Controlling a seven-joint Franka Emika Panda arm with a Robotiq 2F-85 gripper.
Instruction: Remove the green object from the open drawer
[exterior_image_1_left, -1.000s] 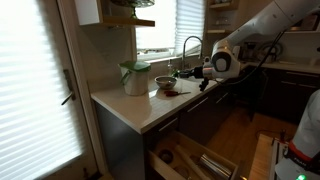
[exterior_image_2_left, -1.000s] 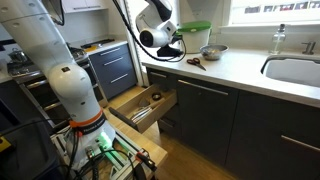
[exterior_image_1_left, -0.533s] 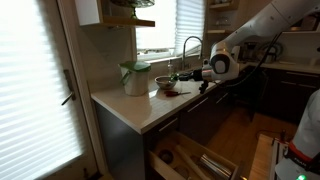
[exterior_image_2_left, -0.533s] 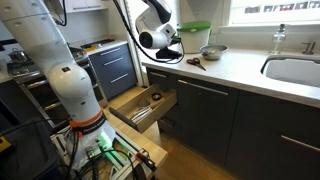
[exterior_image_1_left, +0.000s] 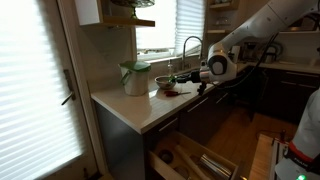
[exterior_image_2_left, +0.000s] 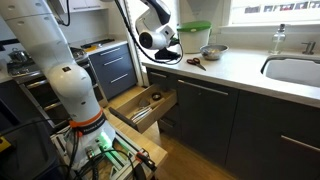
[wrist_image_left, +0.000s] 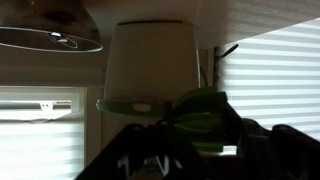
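I will move my gripper down, tilt its fingers down, and let go of the green object on the bare countertop before the jar, because that spot is below the fingers.
The wrist view stands upside down. My gripper (wrist_image_left: 195, 135) is shut on the green object (wrist_image_left: 200, 118), a small bright-green item held between the dark fingers. In an exterior view the gripper (exterior_image_1_left: 190, 77) holds the green object (exterior_image_1_left: 180, 77) above the countertop, close to the small bowl (exterior_image_1_left: 165, 84). The gripper also shows in the second exterior view (exterior_image_2_left: 172, 47), where the green item is hard to make out. The open drawer (exterior_image_1_left: 200, 160) (exterior_image_2_left: 140, 105), with a light wooden interior and utensils, lies below the counter, well under the gripper.
A large pale jar with green trim (exterior_image_1_left: 135, 77) (exterior_image_2_left: 196, 38) (wrist_image_left: 150, 65) stands on the counter behind the bowl (exterior_image_2_left: 212, 51). A pair of scissors with red handles (exterior_image_2_left: 195, 62) lies on the counter. A sink and faucet (exterior_image_2_left: 290, 65) are further along. My own base (exterior_image_2_left: 80, 120) stands by the drawer.
The gripper with the green object has shifted slightly down and toward the bowl; otherwise nothing has moved.
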